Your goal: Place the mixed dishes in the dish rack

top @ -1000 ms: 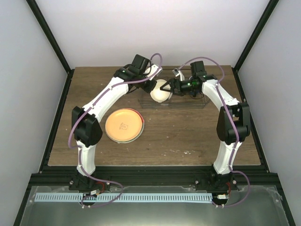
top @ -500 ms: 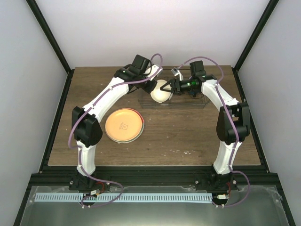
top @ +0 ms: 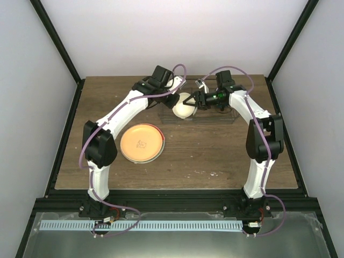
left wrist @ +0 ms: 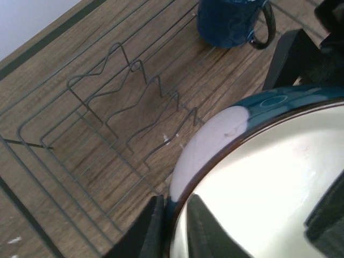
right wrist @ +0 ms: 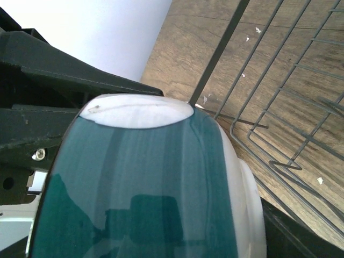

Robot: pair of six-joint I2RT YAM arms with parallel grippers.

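My right gripper turns toward the dark blue mug (left wrist: pixel 228 21) next. It then comes down to release the bowl beside the mug on the rack's bottom, as those rack wires are empty.
A small bowl (top: pixel 184 106), cream-white inside and teal outside, hangs tilted over the left end of the grey wire dish rack (top: pixel 215 116). My left gripper (top: pixel 175 99) is shut on the bowl's rim (left wrist: pixel 215 134), one finger (left wrist: pixel 148 228) outside and one inside. My right gripper (top: pixel 192 100) comes from the right, its fingers closed on the bowl's wall (right wrist: pixel 140 188), one inside and one outside. A dark blue mug (left wrist: pixel 228 21) stands in the dish rack (left wrist: pixel 123 102). The orange-yellow plate (top: pixel 142 143) lies flat on the table, left of centre.
The rack's upright dividers (left wrist: pixel 134 91) stand just beyond the bowl. The rack's wires (right wrist: pixel 290 123) run close under the right wrist. Dark frame posts (top: pixel 59 48) and white walls enclose the wooden table (top: pixel 215 156).
The right gripper's fingers have closed from wide open onto the bowl. Both wrists and the bowl have shifted slightly.
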